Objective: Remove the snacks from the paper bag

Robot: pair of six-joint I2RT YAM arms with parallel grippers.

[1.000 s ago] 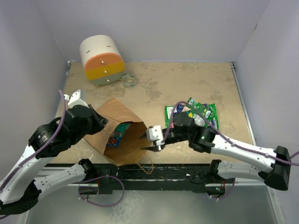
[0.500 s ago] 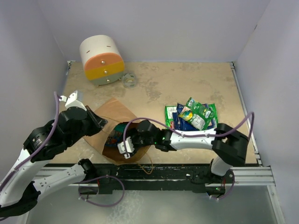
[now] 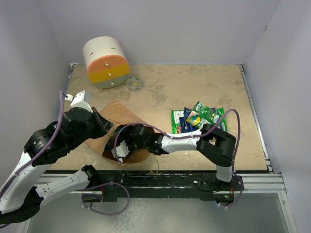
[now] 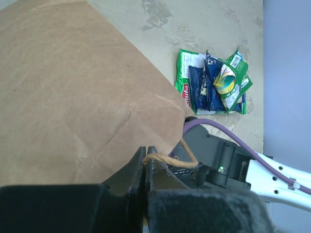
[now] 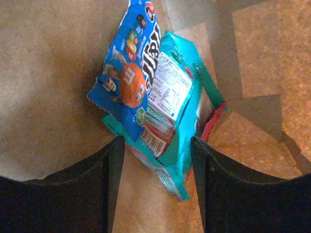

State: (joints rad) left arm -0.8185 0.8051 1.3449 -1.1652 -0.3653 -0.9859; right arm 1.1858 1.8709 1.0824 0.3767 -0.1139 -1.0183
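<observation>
My right gripper will next move gently deeper into the bag and close where the teal packet's lower end (image 5: pixel 162 153) is clear of the blue packet between my open fingers.
The brown paper bag (image 3: pixel 121 113) lies on its side at the table's left front, mouth toward the right. My left gripper (image 4: pixel 146 156) is shut on its twisted paper handle (image 4: pixel 187 156), at the bag's rim (image 3: pixel 111 129). My right gripper (image 3: pixel 118 150) reaches deep into the bag. In the right wrist view it (image 5: pixel 158 145) is open, its fingers (image 5: pixel 112 162) on either side of the lower end of a teal packet (image 5: pixel 182 116). A blue packet (image 5: pixel 130 68) lies over the teal one and a red edge (image 5: pixel 214 121) shows behind. Several snacks (image 3: pixel 199 120) lie piled on the table at the right.
A white, orange and yellow cylinder (image 3: pixel 105 62) stands at the back left, with a small clear tape roll (image 3: pixel 134 83) beside it. The right arm (image 3: pixel 180 141) stretches across the table's front from the pile to the bag. Walls close in the left, back and right.
My right gripper has moved left from outside the bag's mouth to deep inside the bag, and its jaws have narrowed. The left gripper keeps the handle, shifted slightly.
</observation>
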